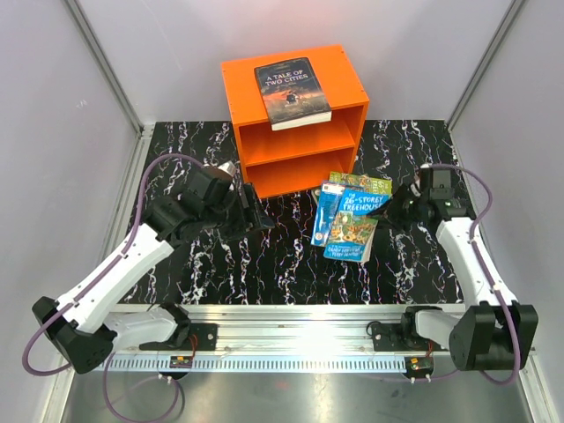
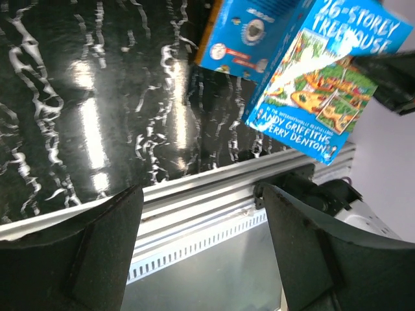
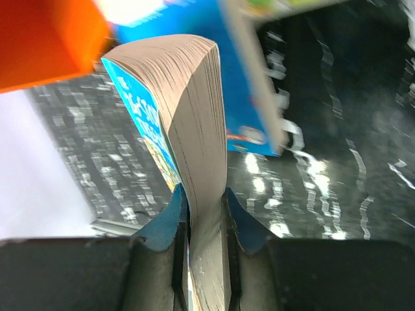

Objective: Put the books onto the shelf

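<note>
My left gripper will go up, outward and across to the Treehouse book's spine, which is to the gripper's right in the top view. It will stay clear of my right gripper.
The orange shelf stands at the back of the table, with the dark "A Tale of Two Cities" book lying flat on its top. To its right front lie a green book and a blue book, with the blue "26-Storey Treehouse" book over them. My right gripper is shut on that Treehouse book; in the right wrist view its pads pinch the page edge. My left gripper hangs open and empty left of the books, its fingers wide apart.
Black marbled table top with a metal rail along the near edge. Grey walls close in on both sides. The shelf's two compartments hold nothing that I can see.
</note>
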You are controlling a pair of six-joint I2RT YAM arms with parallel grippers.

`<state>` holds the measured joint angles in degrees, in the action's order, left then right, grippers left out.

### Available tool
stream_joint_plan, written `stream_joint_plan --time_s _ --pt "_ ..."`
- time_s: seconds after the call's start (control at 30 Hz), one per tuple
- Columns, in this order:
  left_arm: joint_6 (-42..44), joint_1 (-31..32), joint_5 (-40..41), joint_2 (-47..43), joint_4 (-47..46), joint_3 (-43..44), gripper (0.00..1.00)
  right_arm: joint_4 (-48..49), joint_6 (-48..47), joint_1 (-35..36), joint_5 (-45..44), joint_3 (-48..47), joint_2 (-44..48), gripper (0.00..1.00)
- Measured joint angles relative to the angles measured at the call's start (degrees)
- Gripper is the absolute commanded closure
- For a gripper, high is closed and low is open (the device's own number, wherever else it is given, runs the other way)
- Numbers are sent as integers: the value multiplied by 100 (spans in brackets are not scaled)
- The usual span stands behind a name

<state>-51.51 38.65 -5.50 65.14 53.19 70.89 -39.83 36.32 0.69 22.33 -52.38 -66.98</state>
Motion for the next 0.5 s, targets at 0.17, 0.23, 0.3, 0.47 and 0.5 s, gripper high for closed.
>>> stream_joint_plan --time_s 0.17,0.23,0.3,0.47,0.5 --pt "0 221 -282 -81 -678 -238 20 -232 195 0 358 -887 192 100" --pt "2 289 -400 -59 -940 -245 19 -297 354 0 522 -1143 275 100" --pt "17 332 -518 -4 -1209 -214 18 -313 566 0 761 -1368 380 100" --pt "221 358 -658 505 -1421 702 16 -59 1222 0 1705 -1858 520 100" --pt "264 358 -678 601 -1471 916 16 74 1384 0 1923 -1941 525 100"
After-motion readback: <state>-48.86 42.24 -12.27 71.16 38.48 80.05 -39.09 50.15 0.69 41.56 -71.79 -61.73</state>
